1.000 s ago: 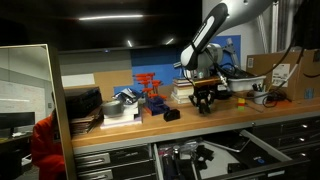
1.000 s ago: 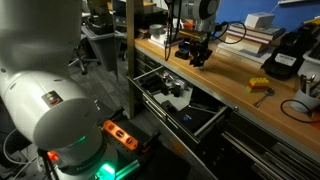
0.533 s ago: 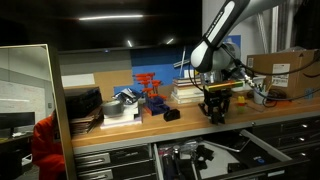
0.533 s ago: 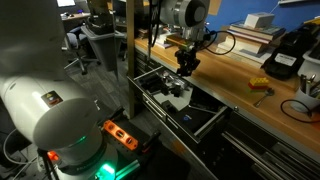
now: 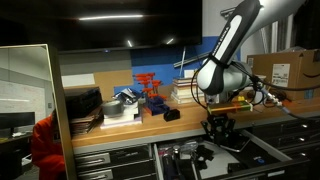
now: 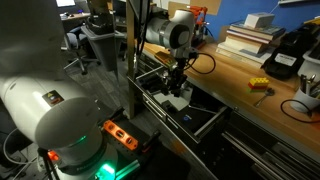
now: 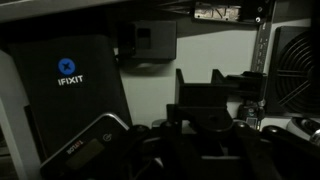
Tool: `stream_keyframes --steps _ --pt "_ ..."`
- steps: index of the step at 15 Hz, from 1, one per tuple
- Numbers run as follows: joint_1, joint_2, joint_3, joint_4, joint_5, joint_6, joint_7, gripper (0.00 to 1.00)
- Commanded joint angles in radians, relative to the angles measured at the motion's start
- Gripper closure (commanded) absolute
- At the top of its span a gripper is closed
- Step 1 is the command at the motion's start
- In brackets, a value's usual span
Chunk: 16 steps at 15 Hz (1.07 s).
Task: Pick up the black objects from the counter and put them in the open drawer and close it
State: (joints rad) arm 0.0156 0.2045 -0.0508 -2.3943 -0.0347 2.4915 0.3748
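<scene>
My gripper should next turn as it goes down into the drawer, and bring the black object to the bare, pale bottom of the drawer next to the small black box.
My gripper (image 5: pixel 218 130) hangs just past the front edge of the counter (image 5: pixel 120 128), over the open drawer (image 5: pixel 252 150). It is shut on a black object (image 5: pixel 218 124), one of the small matte black lumps. From the opposite side the gripper (image 6: pixel 178 80) sits low above the drawer (image 6: pixel 203 124), close to the things inside. The wrist view is dark: the held black object (image 7: pixel 205 100) fills the space between the jaws of the gripper (image 7: pixel 200 135). Another black object (image 5: pixel 172 115) rests on the counter next to the red rack (image 5: pixel 150 90).
A black iFixit case (image 7: pixel 75 85) and several small items (image 6: pixel 172 94) lie in the drawer. On the counter (image 6: pixel 230 75) are a book stack (image 6: pixel 248 35), a black box-shaped device (image 6: pixel 285 55), a yellow piece (image 6: pixel 259 86) and a cardboard box (image 5: pixel 275 72).
The arm has carried the black object off the counter, forward over the front edge and down toward the open drawer. The jaws stayed shut on it.
</scene>
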Motion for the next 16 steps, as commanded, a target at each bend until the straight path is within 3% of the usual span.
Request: stream_keyframes --steps 1,7,16 --pt "0.027 0.008 -0.015 -0.064 0.004 0.12 0.132 0.76" --pt "0.081 0.059 -0.059 -0.124 -0.009 0.284 0.323 0.76" --pt "0.129 0.148 -0.053 -0.146 0.062 0.404 0.363 0.76"
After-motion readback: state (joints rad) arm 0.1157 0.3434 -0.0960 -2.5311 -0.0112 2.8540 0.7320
